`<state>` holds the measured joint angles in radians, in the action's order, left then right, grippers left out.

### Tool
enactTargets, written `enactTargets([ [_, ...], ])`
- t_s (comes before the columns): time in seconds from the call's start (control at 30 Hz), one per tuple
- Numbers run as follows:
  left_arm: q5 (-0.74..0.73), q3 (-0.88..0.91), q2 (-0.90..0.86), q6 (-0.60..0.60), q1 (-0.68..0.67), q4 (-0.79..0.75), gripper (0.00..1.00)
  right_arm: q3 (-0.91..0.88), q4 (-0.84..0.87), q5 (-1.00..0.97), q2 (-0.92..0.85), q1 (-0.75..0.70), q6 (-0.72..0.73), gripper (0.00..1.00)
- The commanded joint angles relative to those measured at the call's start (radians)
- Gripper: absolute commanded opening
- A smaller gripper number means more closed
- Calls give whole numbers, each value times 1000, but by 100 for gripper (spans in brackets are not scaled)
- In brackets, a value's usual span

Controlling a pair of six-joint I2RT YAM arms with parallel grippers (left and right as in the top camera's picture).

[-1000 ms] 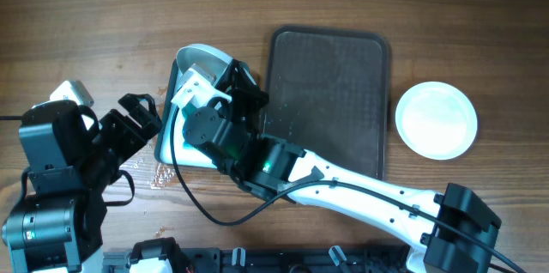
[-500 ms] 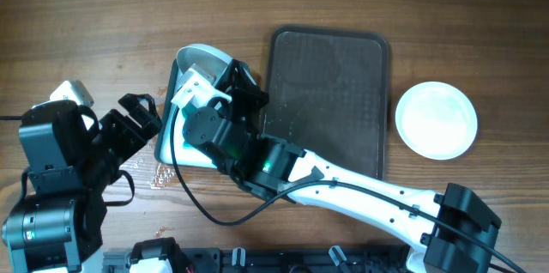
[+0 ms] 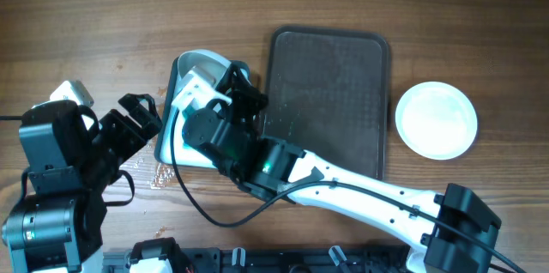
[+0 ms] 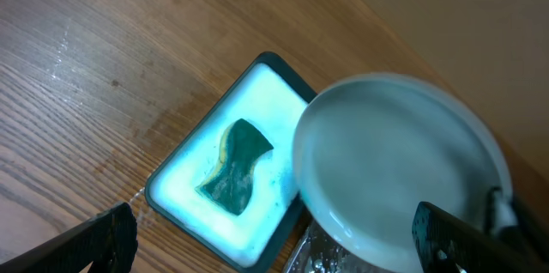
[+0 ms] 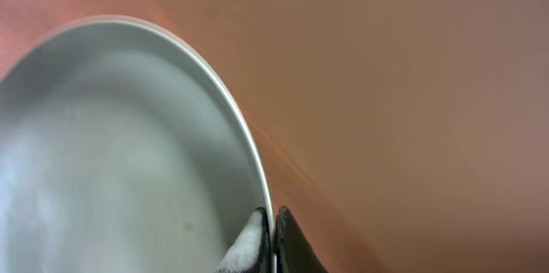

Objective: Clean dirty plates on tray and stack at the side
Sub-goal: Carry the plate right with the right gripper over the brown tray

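Note:
My right gripper swings past the brown tray [image 3: 330,93] next, lowers the held plate onto the white plates on the tabletop and releases it, as the plate's centre is clean.
My right gripper [image 5: 268,232] is shut on the rim of a white plate [image 5: 111,153] and holds it tilted above the small white tray. In the overhead view the plate [image 3: 199,57] shows just left of the dark brown tray [image 3: 330,93], mostly hidden under my right gripper [image 3: 230,86]. The left wrist view shows this plate [image 4: 395,178] with a clean centre. A white plate lies on the table right of the brown tray, which holds no plates. My left gripper [image 3: 141,120] is open and empty, left of the held plate; its fingers [image 4: 279,251] frame the left wrist view.
A small black-rimmed white tray [image 4: 197,213] holds a green sponge [image 4: 236,166], partly under the held plate. A wet patch [image 3: 163,170] lies on the wood in front of it. My right arm [image 3: 343,189] stretches across the front of the table.
My right gripper and the held plate have shifted very slightly. The left arm has not moved.

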<state>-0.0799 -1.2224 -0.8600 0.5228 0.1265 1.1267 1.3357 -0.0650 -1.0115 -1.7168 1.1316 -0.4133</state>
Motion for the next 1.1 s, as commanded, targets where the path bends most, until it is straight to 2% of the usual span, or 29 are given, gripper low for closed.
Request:
enactTargets([
  [0.0,-13,-14,2,13,7,1,100,13,-27,105,16,0,-142,4],
  [0.03,-13,-14,2,13,7,1,100,13,61,-58,9,-6,-118,4],
  [0.07,-13,-14,2,13,7,1,100,13,122,-118,9,-11,21,4],
  [0.1,-13,-14,2,13,7,1,100,13,82,30,17,-4,-82,4],
  [0.13,-13,-14,2,13,7,1,100,13,75,53,17,1,-246,4],
  [0.17,-13,-14,2,13,7,1,100,13,166,-61,11,-5,-233,4],
  [0.2,-13,-14,2,13,7,1,100,13,243,-127,11,-10,-68,4],
  [0.23,-13,-14,2,13,7,1,100,13,183,-26,16,-3,-77,4],
  [0.27,-13,-14,2,13,7,1,100,13,120,11,14,-6,-29,4],
  [0.33,-13,-14,2,13,7,1,100,13,-80,100,10,-50,373,4],
  [0.4,-13,-14,2,13,7,1,100,13,-260,438,21,-134,692,4],
  [0.47,-13,-14,2,13,7,1,100,13,-350,735,71,-251,878,4],
  [0.5,-13,-14,2,13,7,1,100,13,-391,848,123,-333,925,4],
  [0.6,-13,-14,2,13,7,1,100,13,-516,1082,288,-615,975,4],
  [0.63,-13,-14,2,13,7,1,100,13,-591,1138,357,-776,975,4],
  [0.73,-13,-14,2,13,7,1,100,13,-808,1104,432,-1146,951,4],
  [0.8,-13,-14,2,13,7,1,100,-9,-914,1030,408,-1374,904,4],
  [0.87,-13,-14,2,13,7,1,100,-94,-935,1015,333,-1556,856,4],
  [0.93,-13,-14,2,13,7,1,100,-187,-926,1014,247,-1609,853,4],
  [1.07,-13,-14,2,13,7,1,100,-238,-903,1004,138,-1612,832,4],
])
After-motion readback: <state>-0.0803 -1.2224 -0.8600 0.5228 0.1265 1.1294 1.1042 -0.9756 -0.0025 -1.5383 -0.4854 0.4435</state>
